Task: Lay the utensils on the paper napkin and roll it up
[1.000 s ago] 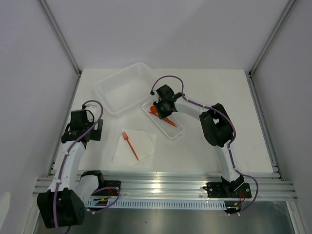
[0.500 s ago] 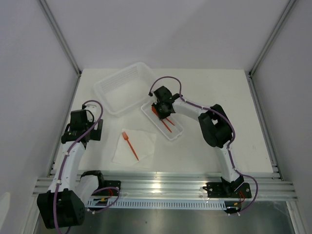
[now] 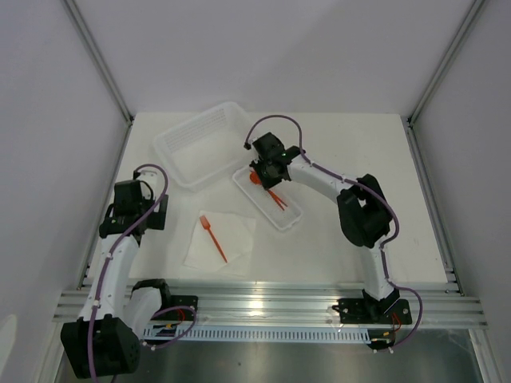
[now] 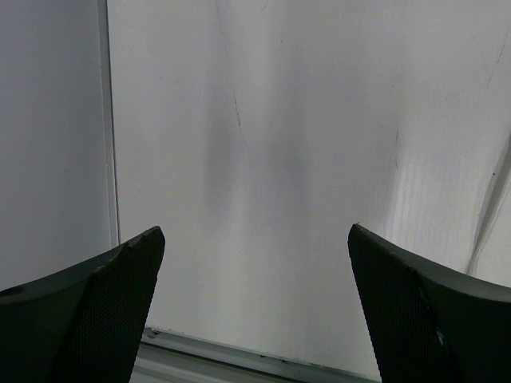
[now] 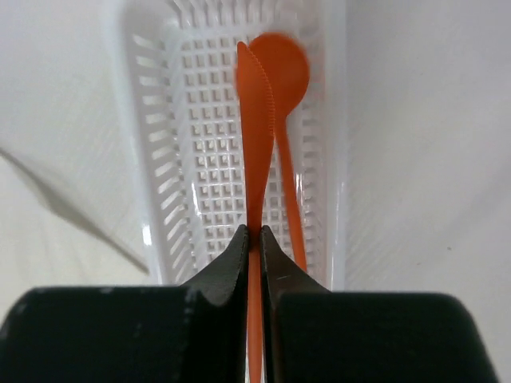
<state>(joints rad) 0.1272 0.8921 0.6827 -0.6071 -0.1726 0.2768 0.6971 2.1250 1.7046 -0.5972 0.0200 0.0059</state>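
Observation:
My right gripper carries the knife back beside the fork next, lowers and releases it. The napkin with the fork on it lies below the gripper and to its left in the top view.
The white paper napkin lies on the table near the front left, with an orange fork on it. My right gripper is over the small ribbed tray and is shut on the handle of an orange knife; the gripper holds it flat above the tray. An orange spoon lies in the tray below the knife. My left gripper is open and empty at the table's left edge; its view holds mostly bare table, with the grey side wall at the left and the metal rail at the bottom.
The large translucent basket stands at the back, left of the small tray. The table's metal rail runs along the front edge. Grey walls close the left and right sides.
My right gripper has risen a little over the small tray, with the knife between its fingers. The left arm, napkin and fork have not moved.

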